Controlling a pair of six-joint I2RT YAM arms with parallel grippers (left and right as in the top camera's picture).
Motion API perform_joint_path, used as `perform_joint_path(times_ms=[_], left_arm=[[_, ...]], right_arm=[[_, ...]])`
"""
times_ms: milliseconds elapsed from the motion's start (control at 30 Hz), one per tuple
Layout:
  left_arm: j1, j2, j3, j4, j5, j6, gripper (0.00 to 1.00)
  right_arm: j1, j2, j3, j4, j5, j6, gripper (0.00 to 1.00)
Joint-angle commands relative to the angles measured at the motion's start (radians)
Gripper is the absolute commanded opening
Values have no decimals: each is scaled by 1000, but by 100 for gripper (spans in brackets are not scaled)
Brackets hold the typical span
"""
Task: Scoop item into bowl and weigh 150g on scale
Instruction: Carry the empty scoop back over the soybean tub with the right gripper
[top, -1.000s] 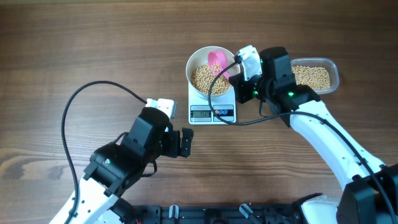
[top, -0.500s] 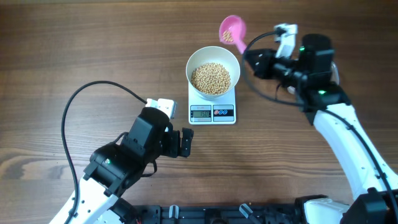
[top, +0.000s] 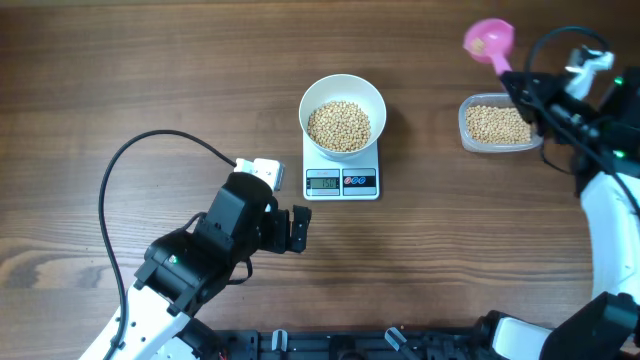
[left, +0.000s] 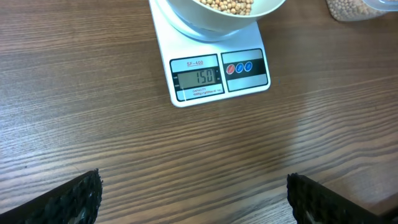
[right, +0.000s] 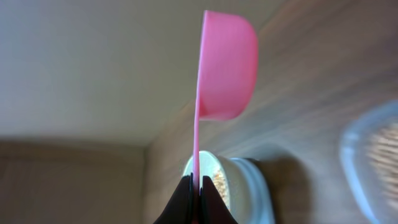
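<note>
The scale already shows the target and the clear tub is below, so the robot's right gripper next needs to move back and down to let go of the scoop (top: 488, 40) on the tub's beans.
The white bowl (top: 310, 98) stands on the scale (top: 342, 182), filled with tan beans (top: 339, 124). In the left wrist view the scale (left: 217, 73) shows 150 on its display, and the bowl (left: 199, 22) and beans (left: 231, 5) are cut off at the top edge. My right gripper (top: 522, 85) is shut on the handle of the pink scoop (top: 488, 40), held in the air near the tub's back edge. The right wrist view shows its jaws (right: 196, 186) pinching the thin handle, the scoop cup (right: 227, 68) above. My left gripper (top: 300, 230) rests open near the scale's front-left, its fingers (left: 81, 196) spread wide.
A clear plastic tub (top: 497, 124) of beans sits right of the scale, under the right arm, and shows blurred as the tub (right: 370, 155) in the right wrist view. A black cable (top: 150, 150) loops over the table left of the left arm.
My right gripper has carried the pink scoop from over the bowl away to the right, towards the tub. The left arm has not moved.
</note>
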Motion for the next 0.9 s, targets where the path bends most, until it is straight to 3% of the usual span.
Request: perform_joint_path(times_ms=[0,300,467,667,867], left_arm=[[-3,3,14,3,-17,12,100],[-3,3,14,3,-17,12,100],[-3,3,14,3,-17,12,100],[-3,3,14,3,-17,12,100],[-3,3,14,3,-17,12,100]], right_arm=[[-54,-20,24,-112,-29,-156,4],[-158,-21,24,-288,40,-322,4],[-165,-21,24,-412,229,-447,4],[-163,-20,13,-463,360,-457,4],[-163,-12,-6,-464,359,-332,4]])
